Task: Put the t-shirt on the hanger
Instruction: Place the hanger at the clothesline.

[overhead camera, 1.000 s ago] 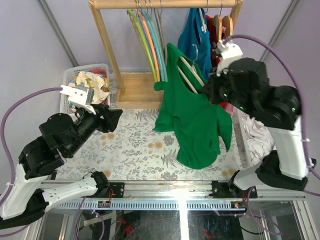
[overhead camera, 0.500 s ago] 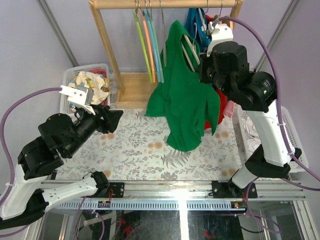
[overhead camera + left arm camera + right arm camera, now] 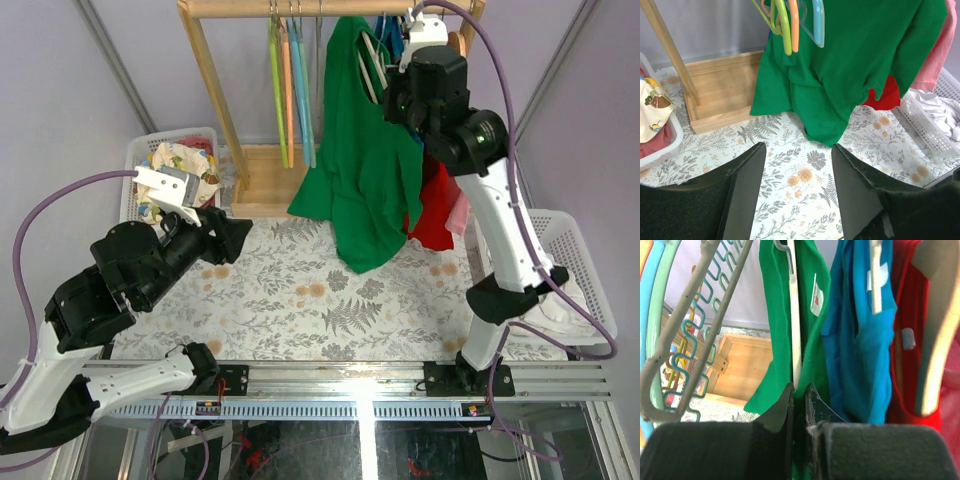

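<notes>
Next, my right gripper moves the pale beige hanger's arm outward to the wooden bar (image 3: pixel 230 8) where the other hangers hang, beside the blue garment, then releases it.
The green t-shirt (image 3: pixel 355 170) hangs on the pale beige hanger (image 3: pixel 372 60), high up at the wooden rail (image 3: pixel 230 8). My right gripper (image 3: pixel 398 100) is shut on the hanger's thin arm (image 3: pixel 795 315), with the t-shirt's neck fabric (image 3: pixel 772 300) on both sides of it; the gripper (image 3: pixel 800 390) holds them in the air. I cannot tell whether the hook is on the rail. My left gripper (image 3: pixel 228 238) is open and empty above the floral table, and the shirt's hem (image 3: pixel 850 65) hangs ahead of it (image 3: pixel 797 165).
Green, orange and blue hangers (image 3: pixel 290 90) hang left of the shirt. A blue garment (image 3: pixel 860 340) and a red garment (image 3: pixel 907 340) hang right of it. White baskets stand at the left (image 3: pixel 135 165) and right (image 3: pixel 575 250). The rack's wooden base (image 3: pixel 722 95) sits on the back part of the table.
My right arm has moved the hanger and green t-shirt back to the rail; the shirt was already hanging in the air. The left arm has barely moved.
</notes>
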Controlling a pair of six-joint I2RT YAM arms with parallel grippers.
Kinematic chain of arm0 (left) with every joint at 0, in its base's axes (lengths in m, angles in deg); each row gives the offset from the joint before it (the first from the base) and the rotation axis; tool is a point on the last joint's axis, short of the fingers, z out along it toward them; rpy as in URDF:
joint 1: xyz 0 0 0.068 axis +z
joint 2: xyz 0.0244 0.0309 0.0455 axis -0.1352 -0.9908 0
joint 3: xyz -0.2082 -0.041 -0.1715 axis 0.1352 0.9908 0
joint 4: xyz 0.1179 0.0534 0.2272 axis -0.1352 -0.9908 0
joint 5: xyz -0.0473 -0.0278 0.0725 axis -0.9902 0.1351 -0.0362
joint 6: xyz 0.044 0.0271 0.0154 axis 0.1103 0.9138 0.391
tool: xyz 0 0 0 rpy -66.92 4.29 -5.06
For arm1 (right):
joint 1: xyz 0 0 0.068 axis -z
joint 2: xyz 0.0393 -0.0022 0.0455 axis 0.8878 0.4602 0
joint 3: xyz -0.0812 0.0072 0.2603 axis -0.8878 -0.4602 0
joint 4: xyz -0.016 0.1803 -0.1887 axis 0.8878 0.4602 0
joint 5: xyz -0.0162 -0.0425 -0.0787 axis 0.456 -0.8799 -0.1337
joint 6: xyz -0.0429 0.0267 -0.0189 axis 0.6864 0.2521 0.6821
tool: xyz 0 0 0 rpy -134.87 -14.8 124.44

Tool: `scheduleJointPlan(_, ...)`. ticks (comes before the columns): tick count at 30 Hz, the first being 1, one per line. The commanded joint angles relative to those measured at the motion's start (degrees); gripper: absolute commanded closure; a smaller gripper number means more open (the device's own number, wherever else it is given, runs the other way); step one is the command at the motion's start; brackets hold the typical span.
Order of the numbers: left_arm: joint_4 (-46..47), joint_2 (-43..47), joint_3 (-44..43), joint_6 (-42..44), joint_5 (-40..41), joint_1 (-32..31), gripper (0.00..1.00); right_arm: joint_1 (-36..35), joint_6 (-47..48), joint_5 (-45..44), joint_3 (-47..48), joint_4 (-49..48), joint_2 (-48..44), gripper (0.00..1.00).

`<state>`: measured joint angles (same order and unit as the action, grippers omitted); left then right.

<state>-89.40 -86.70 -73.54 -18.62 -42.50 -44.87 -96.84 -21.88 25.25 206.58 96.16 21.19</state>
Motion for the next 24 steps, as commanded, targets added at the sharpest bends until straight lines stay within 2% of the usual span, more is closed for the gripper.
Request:
scheduleJointPlan(1,0.54,-0.69,-1.03,0.01,0.05,0.35,0.45,1.67,-0.63,4.13,6.14,-10.86,2.18,1.00)
scheduleJointPlan(15,-0.35,-1.68,-2.95,0.28,0.60,0.31,0.46,5.54,-0.27,7.93,1.54,-17.23,2.02,1.00)
scheduleJointPlan(24,-2.42,-3.14,-6.12,0.78,0.92,0.31,0.46,8.39,-0.28,9.73,4.48,-18.13,5.50,1.00)
